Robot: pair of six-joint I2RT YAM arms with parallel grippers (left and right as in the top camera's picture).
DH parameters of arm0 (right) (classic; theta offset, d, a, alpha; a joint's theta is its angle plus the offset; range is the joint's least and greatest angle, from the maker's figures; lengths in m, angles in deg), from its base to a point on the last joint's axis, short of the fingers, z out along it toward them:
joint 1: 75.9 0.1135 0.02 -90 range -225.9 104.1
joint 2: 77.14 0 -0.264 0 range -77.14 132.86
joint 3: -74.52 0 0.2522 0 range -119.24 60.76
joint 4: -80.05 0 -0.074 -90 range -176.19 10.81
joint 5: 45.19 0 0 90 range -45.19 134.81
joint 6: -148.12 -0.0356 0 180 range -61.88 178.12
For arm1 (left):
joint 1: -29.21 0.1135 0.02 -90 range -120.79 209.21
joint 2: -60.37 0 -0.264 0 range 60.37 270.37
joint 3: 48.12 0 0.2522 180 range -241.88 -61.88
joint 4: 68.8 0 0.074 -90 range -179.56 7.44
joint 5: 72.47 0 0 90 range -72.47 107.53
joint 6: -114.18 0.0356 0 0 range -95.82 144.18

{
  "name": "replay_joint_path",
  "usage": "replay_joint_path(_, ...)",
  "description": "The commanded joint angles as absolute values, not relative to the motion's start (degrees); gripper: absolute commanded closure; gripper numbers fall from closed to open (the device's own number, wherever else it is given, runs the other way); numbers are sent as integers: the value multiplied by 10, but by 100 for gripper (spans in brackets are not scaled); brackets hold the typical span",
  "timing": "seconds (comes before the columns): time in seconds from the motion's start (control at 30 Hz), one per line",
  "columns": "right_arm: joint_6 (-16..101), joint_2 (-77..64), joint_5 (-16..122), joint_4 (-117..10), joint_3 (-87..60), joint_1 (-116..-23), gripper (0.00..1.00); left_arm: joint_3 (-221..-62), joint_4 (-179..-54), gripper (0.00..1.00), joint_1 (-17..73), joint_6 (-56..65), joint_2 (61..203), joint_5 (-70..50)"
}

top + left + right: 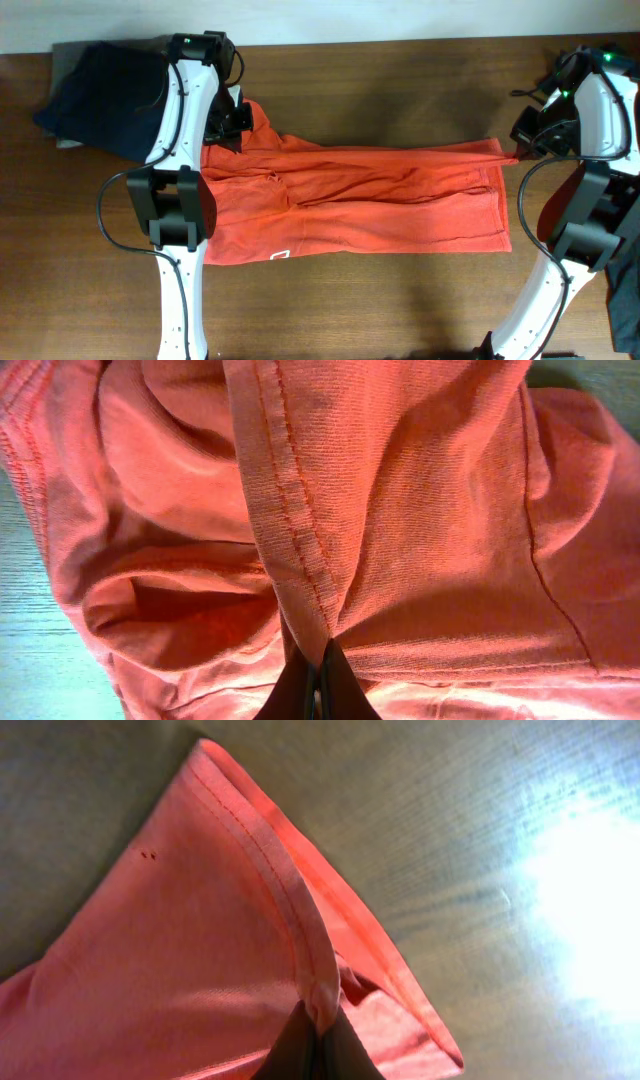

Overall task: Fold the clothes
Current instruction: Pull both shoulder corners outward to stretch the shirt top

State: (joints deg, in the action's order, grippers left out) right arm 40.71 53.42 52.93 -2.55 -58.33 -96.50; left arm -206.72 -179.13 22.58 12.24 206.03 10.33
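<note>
My left gripper will next move back over the lower layer, which lies uncovered toward the front edge with the small white mark. Then it will release the stitched hem there.
The red-orange T-shirt (380, 195) lies stretched across the middle of the wooden table, folded lengthwise, with a bit of white lettering (280, 255) at its front edge. My left gripper (232, 118) is shut on a stitched hem at the shirt's far left end (300, 560). My right gripper (520, 140) is shut on the hemmed corner at the far right end (290, 910). The upper layer is pulled taut between the two grippers. Both pinch points are slightly raised off the table.
A pile of dark navy and grey clothing (95, 90) lies at the back left corner, beside the left arm. A dark object (625, 290) sits at the right edge. Bare table (400, 310) lies in front of the shirt.
</note>
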Motion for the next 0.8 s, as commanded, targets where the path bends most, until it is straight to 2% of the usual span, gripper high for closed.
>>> replay_joint_path(0.0, 376, 537, 503, -2, -596, -977, 96, -2040, -1793, 99, 218, 128, 2015, 94)
replay_joint_path(0.3, 350, 537, 503, 21, -596, -977, 96, -1882, -1793, 99, 199, 129, 1936, 129)
replay_joint_path(0.77, 347, 537, 464, 41, -596, -978, 95, -1804, -1793, 98, 197, 137, 1900, 154)
